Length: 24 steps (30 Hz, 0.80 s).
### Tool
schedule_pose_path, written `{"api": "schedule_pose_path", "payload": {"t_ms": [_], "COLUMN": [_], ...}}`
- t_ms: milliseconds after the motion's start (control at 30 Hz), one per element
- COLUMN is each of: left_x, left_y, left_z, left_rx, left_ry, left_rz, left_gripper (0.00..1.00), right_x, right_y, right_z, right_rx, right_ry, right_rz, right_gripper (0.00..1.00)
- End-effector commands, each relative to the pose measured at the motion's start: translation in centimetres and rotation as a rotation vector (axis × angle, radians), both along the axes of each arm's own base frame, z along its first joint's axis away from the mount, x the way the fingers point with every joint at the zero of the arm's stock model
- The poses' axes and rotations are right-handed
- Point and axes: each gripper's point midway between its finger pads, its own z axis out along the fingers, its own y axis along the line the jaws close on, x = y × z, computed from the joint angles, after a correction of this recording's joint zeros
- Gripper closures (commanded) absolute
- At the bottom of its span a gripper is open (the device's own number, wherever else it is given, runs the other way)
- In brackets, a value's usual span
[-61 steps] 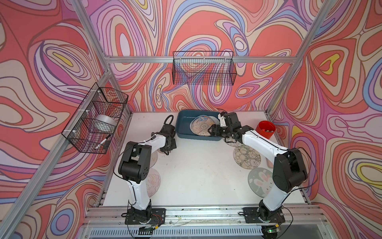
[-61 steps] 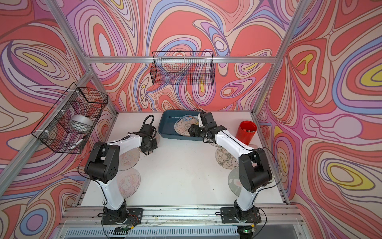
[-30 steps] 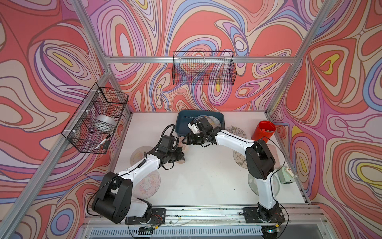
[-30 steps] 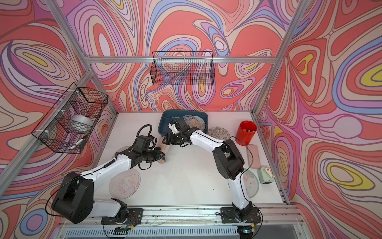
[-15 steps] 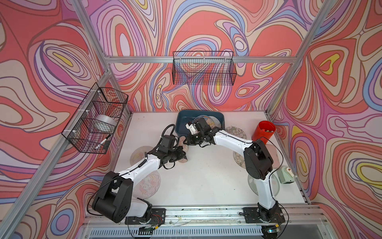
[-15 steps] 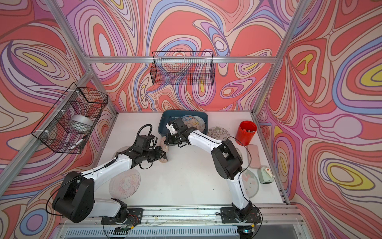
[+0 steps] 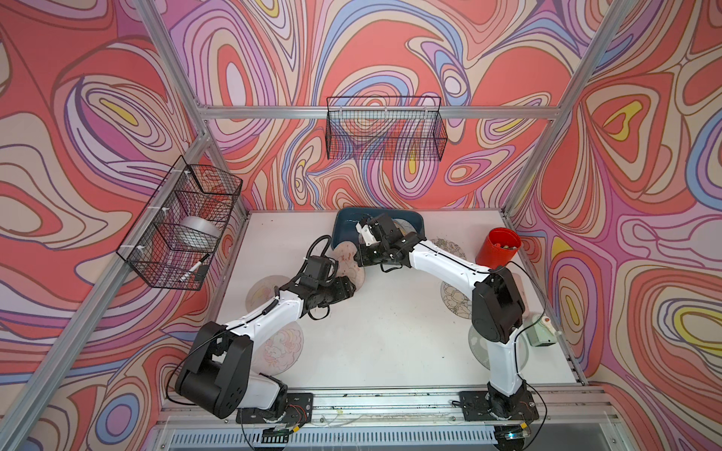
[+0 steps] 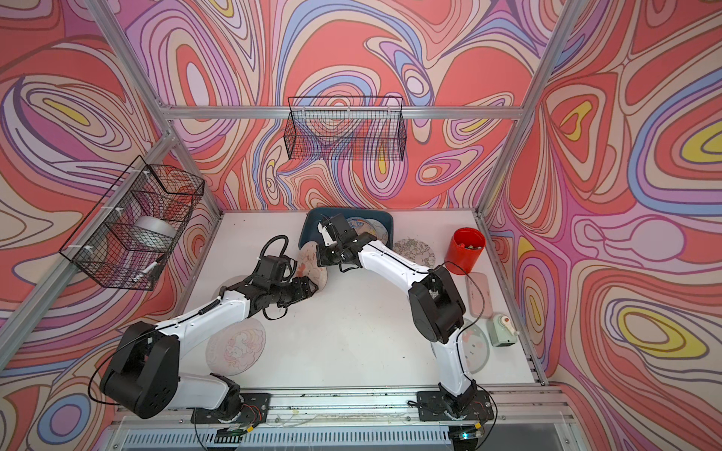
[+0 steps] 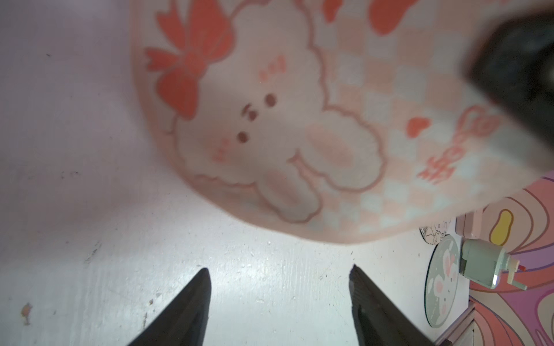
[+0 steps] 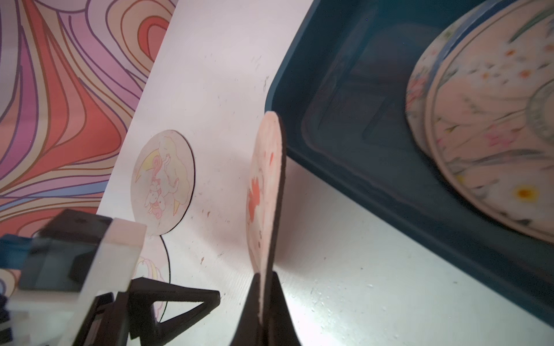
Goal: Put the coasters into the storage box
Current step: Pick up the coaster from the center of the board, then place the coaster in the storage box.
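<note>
The right gripper moves outward over the coasters inside the storage box next. Then it lowers and releases the pink coaster's rim, since this coaster still hangs outside.
A pink rabbit coaster (image 7: 347, 261) (image 8: 310, 261) hangs on edge just in front of the storage box (image 7: 344, 218) (image 8: 312, 218), a dark teal tub at the back. My right gripper (image 10: 265, 275) (image 7: 360, 259) is shut on this coaster's rim (image 10: 266, 179). My left gripper (image 9: 279, 269) (image 7: 349, 287) stands open just short of the coaster (image 9: 269, 134), holding nothing. Other coasters (image 7: 406, 226) (image 10: 494, 134) lie inside the box. More coasters lie on the table at the left (image 7: 261, 291) (image 7: 279, 347) and right (image 7: 453, 296) (image 8: 414, 248) (image 8: 474, 349).
A red cup (image 7: 502, 246) stands at the back right. A pale green device (image 7: 541, 332) and a flat pink case (image 8: 478, 293) lie along the right edge. Black wire baskets hang on the back wall (image 7: 385, 129) and the left wall (image 7: 183, 222).
My right gripper has shut on the pink coaster's rim. After that my left gripper opened and let the coaster go, and has stayed about where it was.
</note>
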Motion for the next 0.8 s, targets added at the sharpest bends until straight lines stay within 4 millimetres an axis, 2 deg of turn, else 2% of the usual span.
{"api": "schedule_pose_path", "payload": {"t_ms": [0,200,233,367,533,767], "left_x": [-0.2,-0.5,-0.5,-0.6,-0.8,-1.1], "left_y": [1.1,3.0,3.3,4.2,4.6,5.1], "left_z": [0.9,1.3,1.4,1.4,1.1,0.5], "left_rx": [0.063,0.144,0.154,0.195,0.212,0.227], "left_ry": [-0.027,-0.045,-0.047,-0.043,-0.040,-0.031], "left_rz": [0.019,0.065,0.075,0.106,0.115,0.129], "left_gripper": [0.20,0.08,0.02,0.00,0.00,0.00], "right_x": [2.0,4.3,4.8,6.4,8.6,11.6], "right_y": [-2.4,-4.4,-4.6,-5.5,-5.5,-4.5], "right_z": [5.0,8.7,9.2,10.8,10.4,7.5], "right_rx": [-0.048,-0.060,-0.062,-0.061,-0.070,-0.041], "right_ry": [-0.163,-0.284,-0.304,-0.369,-0.407,-0.395], "right_rz": [-0.069,-0.134,-0.147,-0.188,-0.203,-0.197], "right_gripper": [1.00,1.00,1.00,1.00,1.00,1.00]}}
